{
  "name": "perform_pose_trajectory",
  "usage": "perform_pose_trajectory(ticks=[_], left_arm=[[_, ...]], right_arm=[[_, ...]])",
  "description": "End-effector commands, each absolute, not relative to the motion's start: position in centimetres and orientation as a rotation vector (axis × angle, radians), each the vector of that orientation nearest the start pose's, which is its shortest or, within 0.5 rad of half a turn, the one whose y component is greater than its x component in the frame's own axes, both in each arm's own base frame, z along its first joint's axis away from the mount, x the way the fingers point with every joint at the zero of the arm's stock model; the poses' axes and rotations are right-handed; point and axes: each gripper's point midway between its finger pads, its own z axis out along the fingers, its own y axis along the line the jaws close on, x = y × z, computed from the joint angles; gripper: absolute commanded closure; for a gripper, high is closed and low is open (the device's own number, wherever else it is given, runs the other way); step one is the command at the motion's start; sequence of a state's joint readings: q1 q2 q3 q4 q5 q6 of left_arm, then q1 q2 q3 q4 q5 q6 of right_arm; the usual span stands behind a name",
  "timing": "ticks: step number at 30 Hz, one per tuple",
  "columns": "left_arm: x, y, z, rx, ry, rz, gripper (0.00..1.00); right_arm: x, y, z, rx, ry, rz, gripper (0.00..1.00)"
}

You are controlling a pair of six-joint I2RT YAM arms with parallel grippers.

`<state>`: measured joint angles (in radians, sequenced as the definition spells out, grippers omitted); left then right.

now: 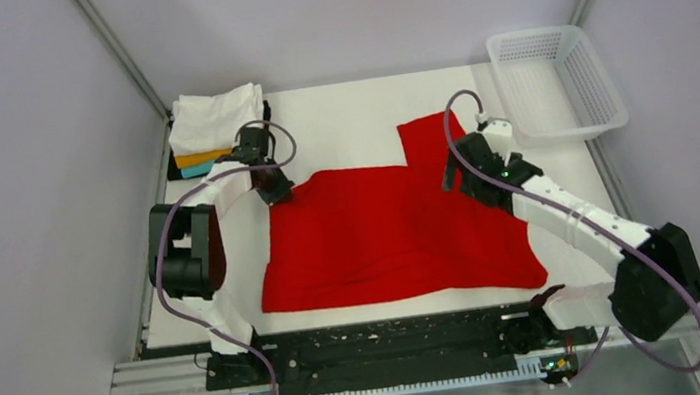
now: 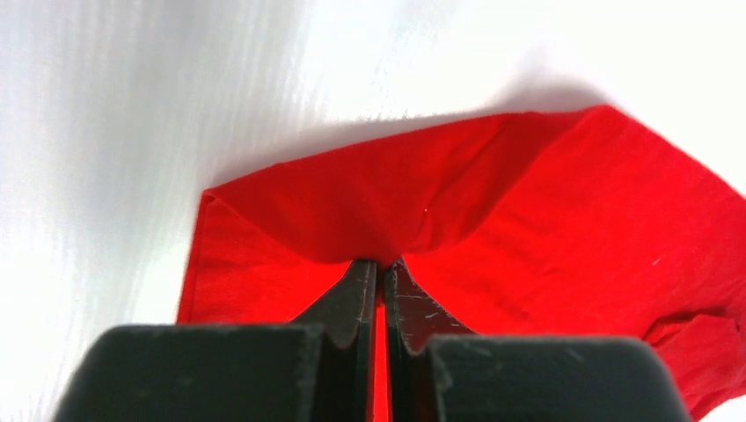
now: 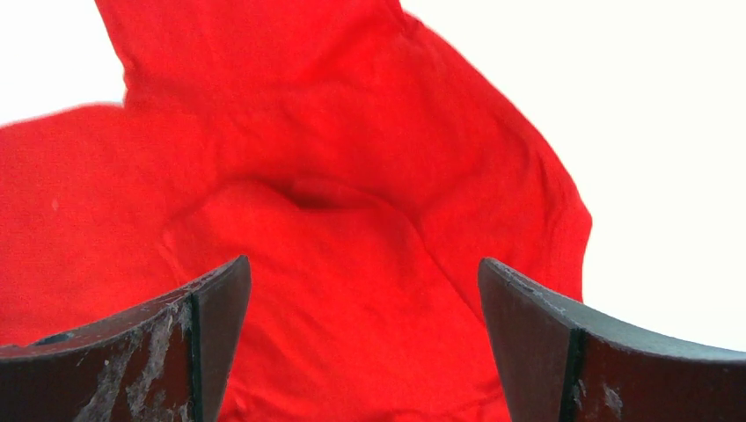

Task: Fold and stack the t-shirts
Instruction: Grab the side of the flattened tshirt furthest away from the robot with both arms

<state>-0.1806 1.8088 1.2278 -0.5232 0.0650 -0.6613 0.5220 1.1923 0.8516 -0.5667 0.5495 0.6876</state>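
The back sleeve still sticks out past the shirt's back edge, so my right gripper should move outward and down onto the far end of that sleeve.
The red t-shirt (image 1: 390, 228) lies spread on the white table, one sleeve (image 1: 429, 137) pointing to the back. My left gripper (image 1: 277, 192) is at the shirt's back left corner and is shut on a pinch of red cloth (image 2: 378, 233), which it lifts into a small peak. My right gripper (image 1: 456, 176) hovers open over the shirt near the back sleeve; its jaws stand wide apart with red cloth (image 3: 352, 290) below them, nothing held. A folded stack sits at the back left: white t-shirt (image 1: 213, 118) on top, orange (image 1: 202, 158) and teal (image 1: 198, 170) edges below.
A white plastic mesh basket (image 1: 558, 81) stands at the back right. Grey walls close in the table on the left, back and right. The black rail with the arm bases (image 1: 385, 349) runs along the near edge.
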Motion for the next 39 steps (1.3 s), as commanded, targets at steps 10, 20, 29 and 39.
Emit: perform_pose_trajectory(ticks=[10, 20, 29, 39], left_arm=[[43.0, -9.2, 9.8, -0.656, 2.533, -0.413, 1.0], [43.7, -9.2, 8.8, -0.685, 2.57, -0.434, 1.0], [43.7, -9.1, 8.2, -0.706, 2.585, -0.431, 1.0], [43.8, -9.3, 7.9, -0.708, 2.596, -0.444, 1.0]], right_arm=[[46.4, 11.1, 12.9, 0.323, 2.262, -0.159, 0.05], [57.8, 12.4, 9.2, 0.324, 2.232, -0.134, 0.16], [62.2, 12.6, 6.4, 0.299, 2.236, -0.082, 0.31], [59.1, 11.4, 2.2, 0.296, 2.341, -0.158, 0.48]])
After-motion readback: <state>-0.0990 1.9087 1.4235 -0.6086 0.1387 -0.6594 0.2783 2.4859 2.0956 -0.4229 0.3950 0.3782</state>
